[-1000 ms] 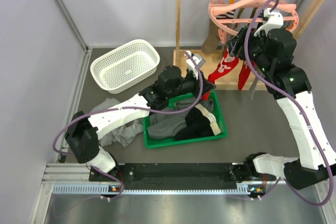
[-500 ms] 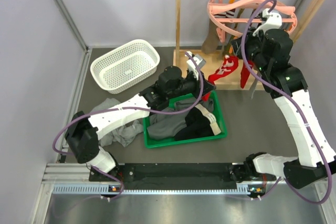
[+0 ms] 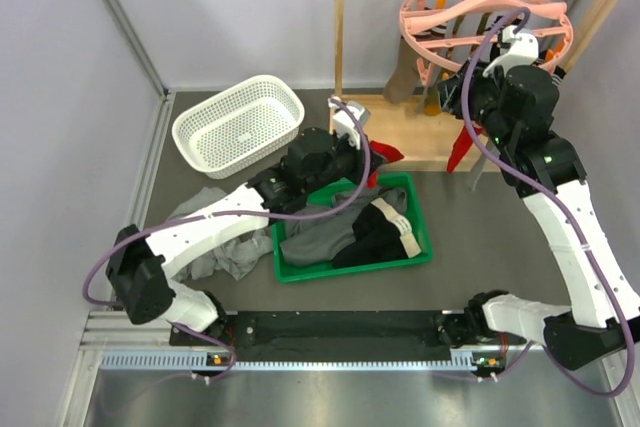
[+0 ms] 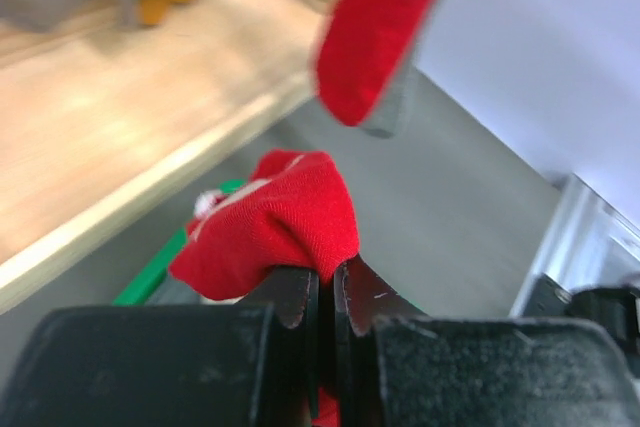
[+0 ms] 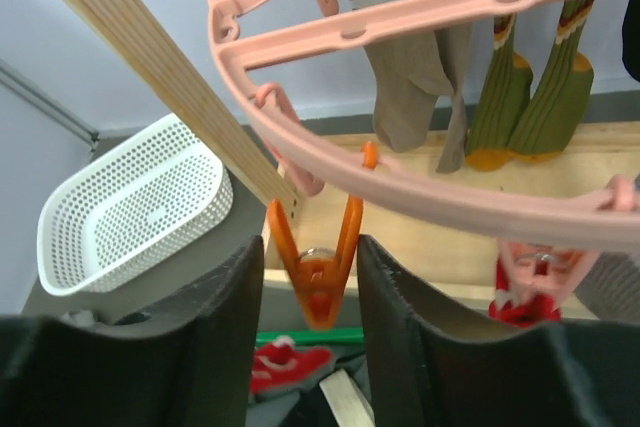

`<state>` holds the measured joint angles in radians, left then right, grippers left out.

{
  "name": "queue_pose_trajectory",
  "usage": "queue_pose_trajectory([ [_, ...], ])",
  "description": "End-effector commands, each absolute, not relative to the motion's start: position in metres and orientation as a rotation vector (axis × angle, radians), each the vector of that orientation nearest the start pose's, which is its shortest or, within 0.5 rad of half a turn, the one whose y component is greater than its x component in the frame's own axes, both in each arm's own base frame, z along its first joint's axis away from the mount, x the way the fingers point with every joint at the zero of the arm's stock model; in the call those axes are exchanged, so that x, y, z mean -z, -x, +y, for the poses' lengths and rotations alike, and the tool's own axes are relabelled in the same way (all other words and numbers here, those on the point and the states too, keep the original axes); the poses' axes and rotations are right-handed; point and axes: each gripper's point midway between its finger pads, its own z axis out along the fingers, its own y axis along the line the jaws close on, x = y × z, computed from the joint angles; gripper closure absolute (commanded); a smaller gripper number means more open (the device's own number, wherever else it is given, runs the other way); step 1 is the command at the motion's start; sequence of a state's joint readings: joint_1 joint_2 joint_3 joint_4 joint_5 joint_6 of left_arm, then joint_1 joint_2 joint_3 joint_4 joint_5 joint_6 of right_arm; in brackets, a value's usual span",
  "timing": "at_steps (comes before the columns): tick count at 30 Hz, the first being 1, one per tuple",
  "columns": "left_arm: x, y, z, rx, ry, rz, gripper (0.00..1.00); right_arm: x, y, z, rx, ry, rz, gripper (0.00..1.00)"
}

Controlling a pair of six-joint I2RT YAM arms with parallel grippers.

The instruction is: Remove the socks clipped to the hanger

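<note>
My left gripper moves to the left in the top view, over the empty white basket [image 3: 239, 128], and goes down next, as the red sock hangs free.
The pink round hanger [image 3: 485, 17] hangs from the wooden rack; its ring [image 5: 400, 162] crosses the right wrist view. My left gripper [image 3: 362, 147] is shut on a red sock with white tip [image 4: 275, 222], held free over the green bin's far edge. A second red sock [image 3: 460, 150] still hangs clipped and shows above in the left wrist view [image 4: 375, 37]. My right gripper [image 5: 310, 277] is open, its fingers either side of an empty orange clip [image 5: 322, 272]. A striped tan sock [image 5: 410, 47] and olive socks [image 5: 530, 82] hang behind.
A green bin [image 3: 425, 242] holds grey and black garments. A white basket [image 3: 238, 125] stands at the back left. Grey cloth [image 3: 215, 247] lies left of the bin. The wooden rack's post [image 3: 339, 27] and base [image 3: 410, 142] stand behind the bin.
The red sock came off the hanger's clip. My left gripper drew it left toward the white basket. The hanger swung back right and my right gripper sank slightly.
</note>
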<state>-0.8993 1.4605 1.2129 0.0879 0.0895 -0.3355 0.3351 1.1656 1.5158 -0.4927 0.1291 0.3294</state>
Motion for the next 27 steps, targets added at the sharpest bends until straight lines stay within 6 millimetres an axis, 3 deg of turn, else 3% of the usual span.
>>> queue_pose_trajectory([
  [1,-0.322,-0.312,-0.342,0.802,-0.392,1.727,1.00,-0.440,-0.333,0.111,-0.436,-0.079,1.660,0.51],
  [3,-0.329,-0.338,-0.313,0.765,-0.280,1.736,1.00,-0.436,-0.328,0.112,-0.442,-0.069,1.669,0.36],
  [4,-0.325,-0.358,-0.287,0.714,-0.211,1.770,1.00,-0.437,-0.321,0.112,-0.457,-0.061,1.666,0.33],
  [6,-0.325,-0.377,-0.264,0.689,-0.121,1.796,1.00,-0.431,-0.314,0.113,-0.467,-0.045,1.690,0.29],
  [7,-0.327,-0.395,-0.236,0.642,-0.052,1.808,1.00,-0.432,-0.305,0.114,-0.486,-0.028,1.686,0.25],
  [8,-0.324,-0.405,-0.225,0.618,-0.022,1.822,1.00,-0.430,-0.298,0.114,-0.494,-0.020,1.691,0.20],
  [9,-0.322,-0.413,-0.212,0.595,0.013,1.831,1.00,-0.423,-0.294,0.114,-0.499,-0.013,1.704,0.09],
  [10,-0.324,-0.426,-0.188,0.546,0.066,1.829,1.00,-0.421,-0.288,0.117,-0.519,0.013,1.708,0.03],
  [16,-0.300,-0.480,-0.116,0.410,0.238,1.867,1.00,-0.406,-0.244,0.112,-0.556,0.070,1.706,0.01],
  [17,-0.283,-0.491,-0.112,0.406,0.267,1.902,1.00,-0.403,-0.236,0.112,-0.564,0.080,1.701,0.01],
  [19,-0.276,-0.505,-0.095,0.413,0.314,1.912,1.00,-0.399,-0.226,0.113,-0.587,0.097,1.712,0.01],
  [20,-0.259,-0.513,-0.095,0.442,0.333,1.950,1.00,-0.396,-0.223,0.113,-0.590,0.103,1.718,0.01],
  [21,-0.258,-0.519,-0.090,0.461,0.341,1.951,1.00,-0.395,-0.218,0.112,-0.592,0.105,1.722,0.01],
  [23,-0.232,-0.530,-0.087,0.459,0.363,2.012,1.00,-0.397,-0.213,0.108,-0.578,0.106,1.717,0.01],
  [24,-0.236,-0.537,-0.084,0.453,0.369,2.006,1.00,-0.399,-0.210,0.106,-0.574,0.107,1.712,0.01],
  [25,-0.219,-0.543,-0.082,0.434,0.369,2.043,0.98,-0.399,-0.208,0.105,-0.566,0.107,1.714,0.01],
  [27,-0.217,-0.550,-0.078,0.406,0.368,2.055,0.86,-0.402,-0.204,0.102,-0.558,0.103,1.702,0.01],
])
